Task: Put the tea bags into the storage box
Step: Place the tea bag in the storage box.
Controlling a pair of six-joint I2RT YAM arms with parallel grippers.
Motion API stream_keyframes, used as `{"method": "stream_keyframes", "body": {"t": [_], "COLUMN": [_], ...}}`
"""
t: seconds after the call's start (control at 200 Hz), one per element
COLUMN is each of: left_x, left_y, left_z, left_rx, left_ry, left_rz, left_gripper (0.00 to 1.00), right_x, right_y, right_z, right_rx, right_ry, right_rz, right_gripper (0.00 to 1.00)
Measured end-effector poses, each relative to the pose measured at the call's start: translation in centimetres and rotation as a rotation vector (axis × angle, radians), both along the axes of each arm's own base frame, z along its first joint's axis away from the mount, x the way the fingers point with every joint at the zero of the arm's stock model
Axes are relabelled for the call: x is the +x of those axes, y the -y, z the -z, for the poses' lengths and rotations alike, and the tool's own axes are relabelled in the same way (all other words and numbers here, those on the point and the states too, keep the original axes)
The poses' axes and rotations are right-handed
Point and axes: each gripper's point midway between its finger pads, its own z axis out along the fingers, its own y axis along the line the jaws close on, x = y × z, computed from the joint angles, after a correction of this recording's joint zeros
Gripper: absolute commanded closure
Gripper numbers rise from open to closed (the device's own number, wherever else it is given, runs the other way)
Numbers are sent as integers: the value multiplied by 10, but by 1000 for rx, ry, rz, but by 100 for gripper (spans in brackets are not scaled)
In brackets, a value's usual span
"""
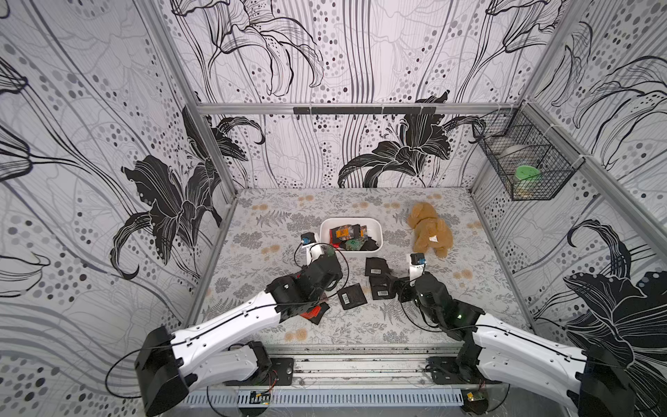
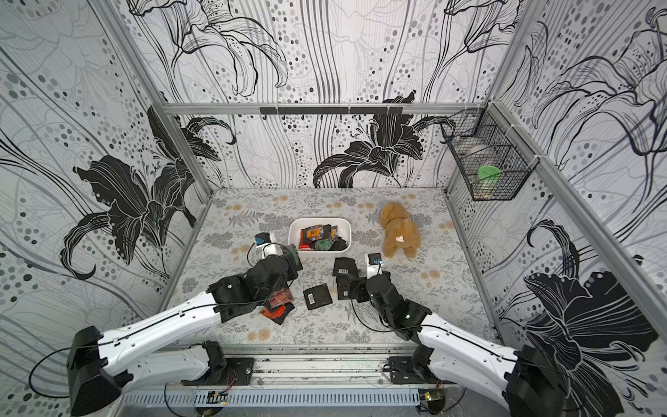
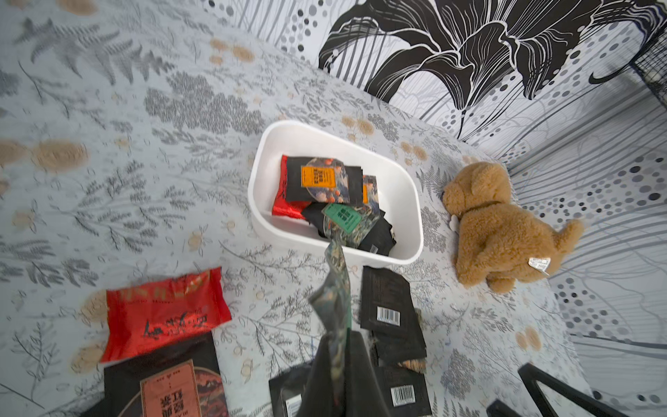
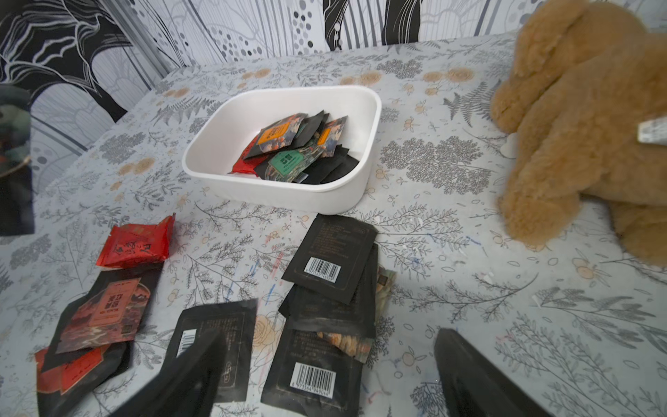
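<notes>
I should next move my left gripper outward past the storage box's near rim, as the storage box lies outward of it, and release its tea bag over the orange-faced tea bag inside.
The white storage box (image 1: 324,226) (image 3: 260,169) (image 4: 202,144) sits mid-table and holds several tea bags (image 3: 325,180) with orange, green and red faces. My left gripper (image 1: 329,254) (image 3: 339,337) hovers by the box's near left corner, shut on a green-patterned tea bag (image 3: 335,289) seen edge-on. My right gripper (image 1: 391,285) (image 4: 325,361) is open above a pile of black barcode tea bags (image 1: 377,269) (image 4: 328,263); nothing sits between its fingers. One black tea bag (image 1: 352,296) lies alone, and red and black ones (image 1: 314,312) (image 3: 162,310) lie under the left arm.
A tan plush toy (image 1: 429,231) (image 4: 577,126) lies right of the box. A black wire basket (image 1: 523,159) hangs on the right wall. The patterned walls close in the table on three sides.
</notes>
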Motion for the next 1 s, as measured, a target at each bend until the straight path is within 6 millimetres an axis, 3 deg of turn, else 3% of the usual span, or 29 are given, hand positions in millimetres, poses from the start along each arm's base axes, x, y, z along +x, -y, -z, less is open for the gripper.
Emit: {"method": "stream_keyframes", "body": {"t": [0.105, 0.205, 0.38, 0.521, 0.646, 0.716, 0.791, 1.001], "left_x": [36, 75, 136, 170, 182, 185, 187, 187], "left_y": [18, 34, 64, 79, 80, 78, 74, 46], "left_z": [-12, -8, 17, 43, 70, 83, 92, 104], "left_rx": [72, 108, 144, 127, 120, 121, 118, 128], "left_ry": [17, 6, -42, -97, -157, -187, -209, -235], "left_rz": [-15, -16, 8, 32, 48, 50, 45, -21], "left_gripper": [100, 100, 100, 100, 96, 85, 80, 38], "right_x": [-2, -6, -7, -9, -11, -12, -14, -19], "right_y": [6, 10, 10, 4, 0, -2, -5, -14], "right_z": [0, 11, 17, 18, 18, 18, 16, 13], "right_rx": [30, 27, 46, 38, 32, 31, 38, 47], "right_ry": [33, 40, 51, 53, 50, 51, 52, 58], "right_rz": [12, 10, 6, -37, -64, -81, -107, -164], "right_gripper": [4, 5, 4, 4, 4, 4, 4, 5]}}
